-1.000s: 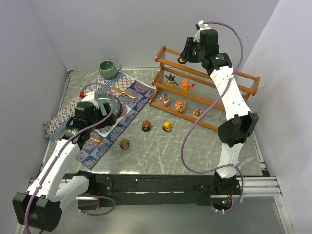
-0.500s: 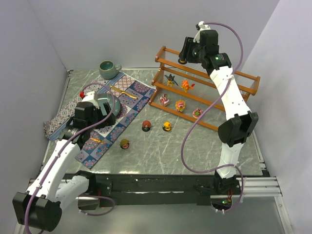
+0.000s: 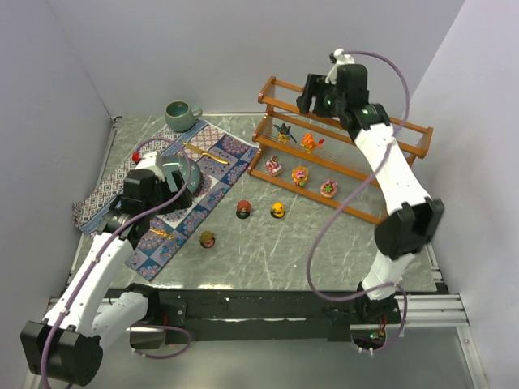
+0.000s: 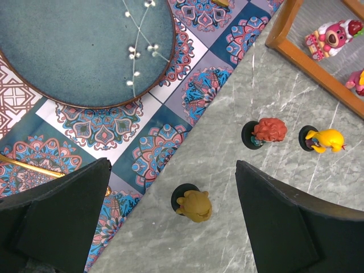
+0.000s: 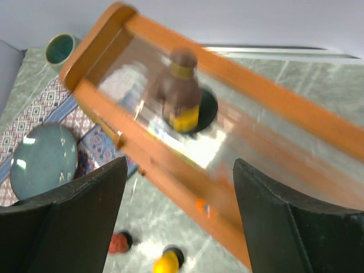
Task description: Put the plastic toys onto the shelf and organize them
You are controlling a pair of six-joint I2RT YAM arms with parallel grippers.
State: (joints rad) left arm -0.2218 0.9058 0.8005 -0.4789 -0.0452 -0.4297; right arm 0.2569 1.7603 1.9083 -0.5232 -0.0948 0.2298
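The brown toy stands free on the shelf, and my right gripper will next move back off the shelf and down to the yellow toy on the tabletop.
The shelf [image 3: 345,138] stands at the back right, an orange-brown stepped rack. My right gripper [image 3: 311,91] hovers open over its top tier; in the right wrist view a brown toy [image 5: 181,90] stands free on that tier, beyond the gripper [image 5: 179,170]. The lower tiers hold a dark spiky toy [image 3: 283,130], an orange one [image 3: 308,142] and three pinkish ones [image 3: 300,174]. A red-brown toy [image 3: 242,209], a yellow toy [image 3: 277,211] and a tan toy [image 3: 207,239] stand on the table. My left gripper [image 3: 165,183] is open and empty, with the tan toy [image 4: 194,206] below its fingers.
A patterned cloth mat [image 3: 212,174] lies at the left with a teal plate [image 3: 182,166] and gold cutlery on it. A green mug [image 3: 180,114] stands behind the mat. A small red thing [image 3: 136,156] sits on my left arm's wrist, at the cable's end. Walls close in the table.
My right gripper has opened and let go of the brown toy, which now stands on the top tier; that arm has shifted a little to the right. The left arm has not moved.
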